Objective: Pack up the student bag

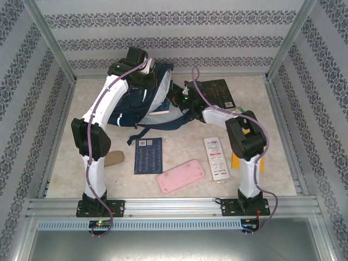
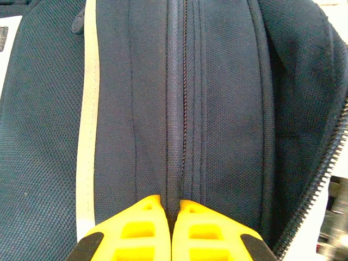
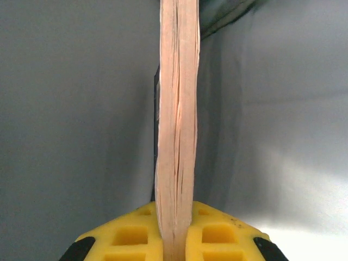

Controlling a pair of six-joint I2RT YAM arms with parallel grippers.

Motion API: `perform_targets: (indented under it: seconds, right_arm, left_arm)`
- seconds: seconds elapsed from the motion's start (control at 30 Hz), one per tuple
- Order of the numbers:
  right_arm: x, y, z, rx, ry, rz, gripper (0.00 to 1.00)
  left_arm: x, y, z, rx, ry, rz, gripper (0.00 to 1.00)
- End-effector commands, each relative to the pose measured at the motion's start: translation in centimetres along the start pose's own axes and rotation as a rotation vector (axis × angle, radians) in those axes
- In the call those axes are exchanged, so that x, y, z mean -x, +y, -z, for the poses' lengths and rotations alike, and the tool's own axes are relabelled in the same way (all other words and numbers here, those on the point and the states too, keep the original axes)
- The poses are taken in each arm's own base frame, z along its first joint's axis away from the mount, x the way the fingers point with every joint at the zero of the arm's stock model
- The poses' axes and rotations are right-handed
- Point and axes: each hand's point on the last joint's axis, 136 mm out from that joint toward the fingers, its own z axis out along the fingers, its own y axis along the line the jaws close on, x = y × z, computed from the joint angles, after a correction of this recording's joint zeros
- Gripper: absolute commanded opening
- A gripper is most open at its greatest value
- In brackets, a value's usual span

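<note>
My left gripper raises the fold of fabric slightly next, before lowering and releasing it, since the book at the bag's opening first requires the bag [image 1: 130,109] held open.
The navy student bag [image 1: 130,109] lies at the back of the table, its mouth facing right. My left gripper [image 1: 142,77] is at its top; in the left wrist view the yellow fingers [image 2: 147,217] are shut on a ridge of the bag's fabric [image 2: 175,109] beside a zipper seam. My right gripper [image 1: 176,100] is at the bag's mouth, shut on a book [image 3: 176,109] whose cream page edges stand upright between the fingers. Grey lining [image 3: 70,109] surrounds the book on both sides. A pale corner of the book [image 1: 162,110] shows at the opening.
A dark book [image 1: 220,92] lies at the back right. A blue booklet [image 1: 148,155], a pink flat pencil case [image 1: 180,175], a white packet [image 1: 216,157] and a yellow item [image 1: 236,161] lie in front. A tan object [image 1: 114,159] sits by the left arm.
</note>
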Motion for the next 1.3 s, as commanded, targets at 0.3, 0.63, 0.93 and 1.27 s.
perform_targets:
  seconds: [0.3,0.63,0.93,1.27]
  right_arm:
    - [1.2,2.5,-7.9,0.127,-0.075,-0.086,0.0]
    - [-0.9,0.3,-13.4,0.083,-0.002,-0.122,0.05]
    - [-0.3,1.9,-11.1,0.056,0.003,-0.022,0.52]
    - [1.5,2.6,-3.4,0.0,-0.043,0.012,0.59]
  left_arm:
    - [6.8,-5.8,7.2,-0.306,-0.244,0.053,0.0]
    - [6.8,-6.9,7.9,-0.365,-0.237,0.06,0.0]
    - [6.1,-5.3,7.0,-0.278,-0.226,0.033,0.0]
    - [3.9,-2.0,4.1,-0.147,-0.18,0.018,0.0]
